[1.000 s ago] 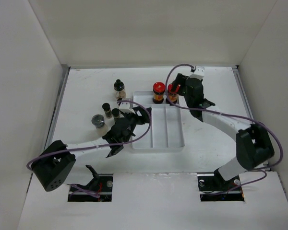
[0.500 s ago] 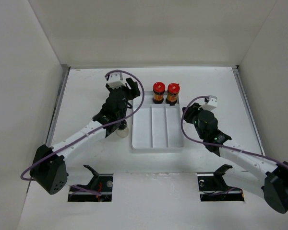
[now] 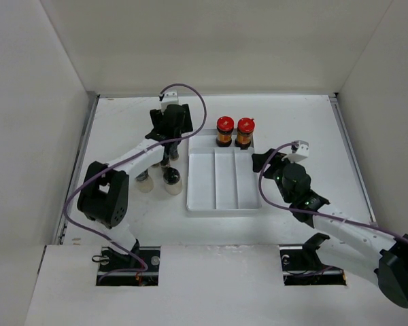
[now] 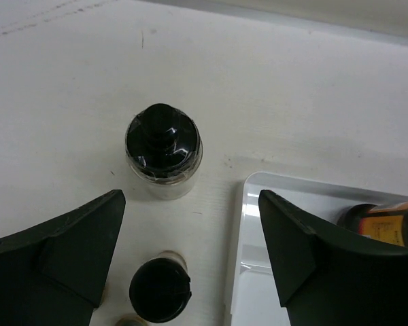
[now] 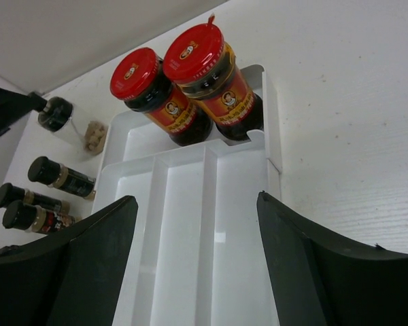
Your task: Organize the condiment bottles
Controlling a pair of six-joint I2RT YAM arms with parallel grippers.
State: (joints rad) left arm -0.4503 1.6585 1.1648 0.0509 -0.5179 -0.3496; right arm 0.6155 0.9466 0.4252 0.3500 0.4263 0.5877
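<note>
My left gripper moves outward and down next until its open fingers straddle the jar's black cap [image 4: 163, 139], since the black-capped jar stands outward and below.
Two red-capped jars [image 3: 224, 131] [image 3: 245, 132] stand side by side in the far end of the white divided tray [image 3: 221, 197]. They also show in the right wrist view [image 5: 153, 92] [image 5: 211, 71]. My left gripper [image 3: 171, 126] is open over the table at the tray's far-left corner. In the left wrist view it [image 4: 190, 251] is empty, with a black-capped jar [image 4: 163, 146] ahead and another [image 4: 160, 288] between its jaws below. My right gripper [image 3: 262, 161] is open and empty at the tray's right edge [image 5: 197, 272]. Three slim black-capped bottles [image 5: 58, 176] lie left of the tray.
A black-capped bottle [image 3: 171, 178] and a pale jar [image 3: 144, 181] stand left of the tray, near my left forearm. The tray's three long compartments [image 5: 183, 224] hold nothing. White walls close in the table at the left, right and back.
My right gripper has let go of the right red-capped jar and drawn back to the tray's right side. My left gripper has moved from the tray's left edge to its far-left corner.
</note>
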